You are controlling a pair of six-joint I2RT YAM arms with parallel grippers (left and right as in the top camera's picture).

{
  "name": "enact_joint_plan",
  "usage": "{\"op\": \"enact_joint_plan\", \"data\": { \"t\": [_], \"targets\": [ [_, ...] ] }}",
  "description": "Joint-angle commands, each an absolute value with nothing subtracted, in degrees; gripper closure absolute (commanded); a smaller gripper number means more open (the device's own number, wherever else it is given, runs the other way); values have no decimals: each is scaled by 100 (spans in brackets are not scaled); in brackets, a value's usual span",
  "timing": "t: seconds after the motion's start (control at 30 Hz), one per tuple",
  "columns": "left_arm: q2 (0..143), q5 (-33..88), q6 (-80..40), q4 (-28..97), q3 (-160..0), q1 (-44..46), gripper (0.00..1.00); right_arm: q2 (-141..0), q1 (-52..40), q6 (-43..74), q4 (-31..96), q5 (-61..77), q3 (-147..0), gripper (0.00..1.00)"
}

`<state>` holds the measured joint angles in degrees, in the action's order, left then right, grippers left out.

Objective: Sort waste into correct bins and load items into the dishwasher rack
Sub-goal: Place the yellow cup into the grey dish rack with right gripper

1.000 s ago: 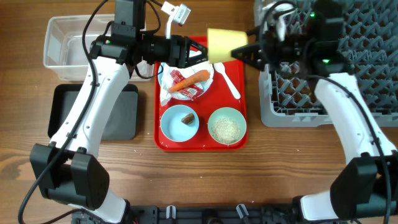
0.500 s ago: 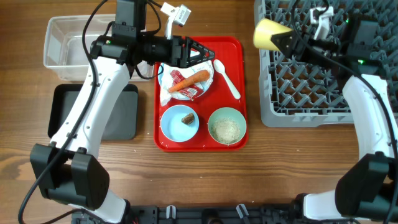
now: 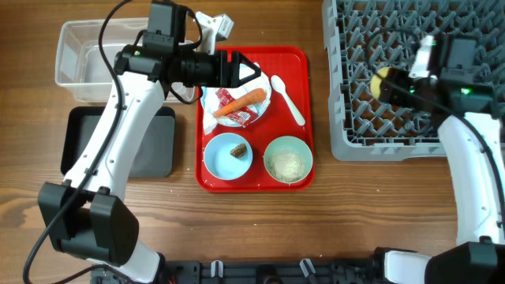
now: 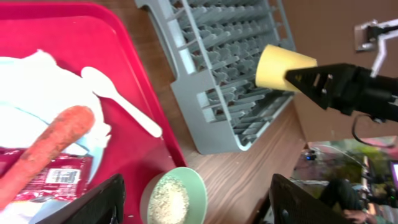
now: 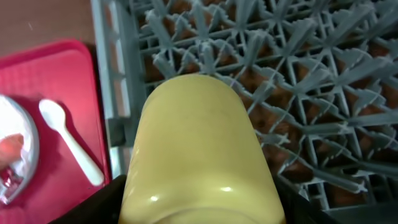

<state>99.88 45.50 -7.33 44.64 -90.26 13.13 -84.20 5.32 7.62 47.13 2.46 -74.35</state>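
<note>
My right gripper should next move toward the red serving tray. Then it should lower the small yellow cup (image 3: 381,80) onto the near corner of the dishwasher rack, where the rack's wires are empty.
My right gripper (image 3: 397,84) is shut on the small yellow cup (image 3: 381,80) (image 5: 202,149) and holds it roughly upside down low over the grey dishwasher rack (image 3: 473,47) (image 5: 298,74), near the rack's left part. My left gripper (image 3: 251,71) (image 4: 199,190) is open and empty above the tray's top, by the light blue plate (image 3: 210,101). The plate holds the carrot (image 3: 243,101) (image 4: 46,146), red wrapper (image 3: 238,116) and white tissue (image 3: 210,120). The blue bowl (image 3: 221,162) holds the brown lump (image 3: 236,149). The green bowl (image 3: 272,150) holds rice grains (image 3: 286,163).
The red serving tray (image 3: 304,118) carries the plate, both bowls and a white spoon (image 3: 286,99). The clear tub (image 3: 79,47) stands at the back left, with the black tray (image 3: 154,150) in front of it, partly under my left arm.
My right gripper carried the yellow cup right and down, from beside the red tray to low over the rack. My left gripper has moved down a little.
</note>
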Motion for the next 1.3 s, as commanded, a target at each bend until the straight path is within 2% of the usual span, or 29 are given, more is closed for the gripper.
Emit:
{"op": "enact_joint_plan", "data": {
  "t": [0.0,0.17,0.33,0.37,0.4,0.47,0.67,0.77,0.87,1.0,1.1,1.13,1.27],
  "targets": [
    [10047,4226,-659,4471,-9065,1339,26,-8589,69,670,4685,-217,-7489,44],
    [10047,4064,-659,4698,-9065,1339,26,-9028,-338,1055,5063,-902,-7489,44],
    [10047,3844,-657,4919,-9065,1339,25,-9209,-338,1205,5085,-895,-7489,44],
    [10047,3844,-659,4917,-9065,1339,24,-9244,-338,1199,5068,-851,-7489,41],
    [10047,3844,-659,4912,-9065,1339,23,-9268,-338,1186,5057,-751,-7489,25],
    [10047,3844,-659,4917,-9065,1339,23,-9292,-338,1155,4965,-515,-7489,0],
    [10047,3846,-659,4917,-9065,1339,22,-9288,-338,1216,4707,-180,-7618,0],
    [10047,3841,-659,4915,-9065,1339,21,-9170,-336,1197,4969,-8,-8171,0],
    [10047,3760,-617,4950,-9065,1337,11,-9052,-346,764,5365,576,-8965,0],
    [9839,3380,-596,5054,-9067,1186,7,-9035,-727,576,5586,1299,-9581,0],
    [9511,3205,-598,5137,-9067,1055,7,-9096,-1116,604,5599,1317,-9574,1],
    [9369,3092,-593,5225,-9067,1048,4,-9126,-1253,604,5588,1315,-9574,0],
    [8986,2095,-600,5605,-9067,1063,2,-9411,-1715,600,5277,947,-9537,0]
  ]
}}
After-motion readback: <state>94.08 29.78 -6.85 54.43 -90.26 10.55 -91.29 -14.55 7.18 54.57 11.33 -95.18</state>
